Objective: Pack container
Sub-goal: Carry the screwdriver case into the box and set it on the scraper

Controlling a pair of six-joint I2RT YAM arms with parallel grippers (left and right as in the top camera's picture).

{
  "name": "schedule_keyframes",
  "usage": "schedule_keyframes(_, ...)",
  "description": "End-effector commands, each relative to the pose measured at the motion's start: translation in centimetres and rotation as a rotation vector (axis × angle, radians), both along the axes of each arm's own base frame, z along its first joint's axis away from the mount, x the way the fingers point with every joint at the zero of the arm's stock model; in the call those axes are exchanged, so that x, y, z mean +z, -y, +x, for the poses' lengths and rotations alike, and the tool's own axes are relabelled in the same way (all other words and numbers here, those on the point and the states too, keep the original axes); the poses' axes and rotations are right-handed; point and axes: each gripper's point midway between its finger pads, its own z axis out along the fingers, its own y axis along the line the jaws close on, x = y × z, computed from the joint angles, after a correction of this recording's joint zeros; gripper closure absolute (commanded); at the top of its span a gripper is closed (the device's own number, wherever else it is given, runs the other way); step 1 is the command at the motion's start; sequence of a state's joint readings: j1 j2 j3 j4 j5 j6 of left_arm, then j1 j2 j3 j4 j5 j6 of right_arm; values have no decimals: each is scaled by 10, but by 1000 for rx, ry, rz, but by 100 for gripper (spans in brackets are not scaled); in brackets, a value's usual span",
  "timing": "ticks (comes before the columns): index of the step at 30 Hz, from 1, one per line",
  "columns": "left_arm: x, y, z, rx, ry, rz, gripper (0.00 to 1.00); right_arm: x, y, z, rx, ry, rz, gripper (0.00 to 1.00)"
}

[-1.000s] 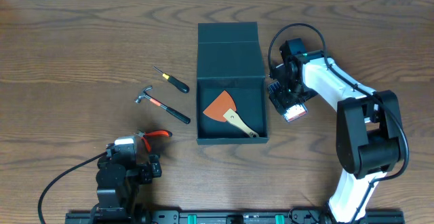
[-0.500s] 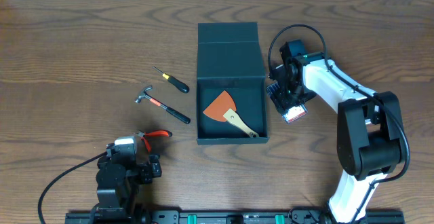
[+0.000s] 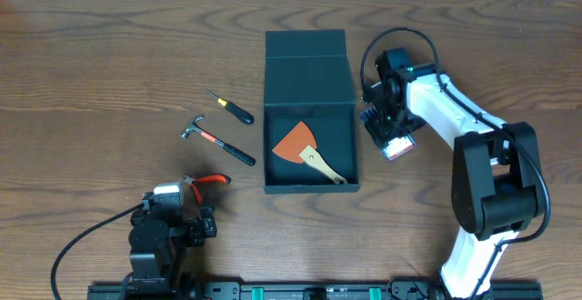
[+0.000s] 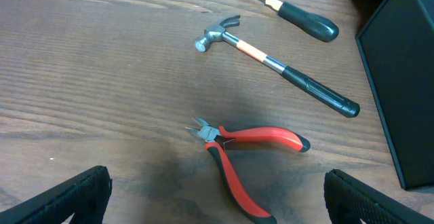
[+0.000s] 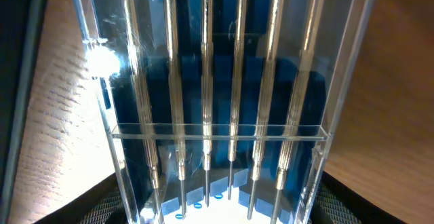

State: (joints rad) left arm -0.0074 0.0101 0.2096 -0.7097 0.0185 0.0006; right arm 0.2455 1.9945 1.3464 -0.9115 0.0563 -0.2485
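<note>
The orange scraper (image 3: pixel 306 149) lies left of my right gripper in the overhead view, so my right gripper needs to lift over the side of the container, lower the pack onto the scraper and release it there.
The container (image 3: pixel 310 109) is a dark teal-black box in the middle of the table, open, with its flap lid folded back. An orange scraper with a wooden handle (image 3: pixel 307 151) lies inside. My right gripper (image 3: pixel 386 123) is shut on a small clear blue pack of precision screwdrivers (image 3: pixel 394 143), just right of the container. In the right wrist view the pack (image 5: pixel 224 81) fills the frame between my fingers (image 5: pixel 224 210). My left gripper (image 4: pixel 220 203) is open and empty, low over red-handled pliers (image 4: pixel 251 139).
A small hammer (image 3: pixel 216 138) and a black-handled screwdriver (image 3: pixel 229 106) lie left of the container; both show in the left wrist view, the hammer (image 4: pixel 271 58) and the screwdriver (image 4: pixel 298 17). The pliers (image 3: pixel 207 181) lie by the left arm (image 3: pixel 168 232).
My right gripper with the screwdriver pack shifted slightly beside the container, first toward it, then back. The left arm and the loose tools have not moved.
</note>
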Motion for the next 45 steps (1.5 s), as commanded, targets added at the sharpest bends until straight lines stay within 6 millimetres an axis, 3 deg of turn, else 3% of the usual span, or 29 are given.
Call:
schedule_keyframes(1, 2, -2, 0, 9, 9, 12, 1, 12, -1, 16, -12, 44, -12, 31)
schedule_keyframes(12, 2, -2, 0, 9, 9, 12, 2, 43, -5, 34, -16, 86, -1, 32)
schedule_keyframes(22, 2, -2, 0, 9, 9, 12, 2, 101, -16, 54, -3, 190, 28, 32)
schedule_keyframes(26, 2, -2, 0, 9, 9, 12, 2, 122, -39, 49, 86, 208, 60, 35)
schedule_keyframes(30, 2, -2, 0, 9, 9, 12, 1, 131, -71, 36, 178, 203, 75, 34)
schedule_keyframes(37, 2, -2, 0, 9, 9, 12, 2, 131, -136, 3, 375, 184, 109, 34)
schedule_keyframes(45, 2, -2, 0, 9, 9, 12, 2, 123, -168, -26, 494, 135, 152, 34)
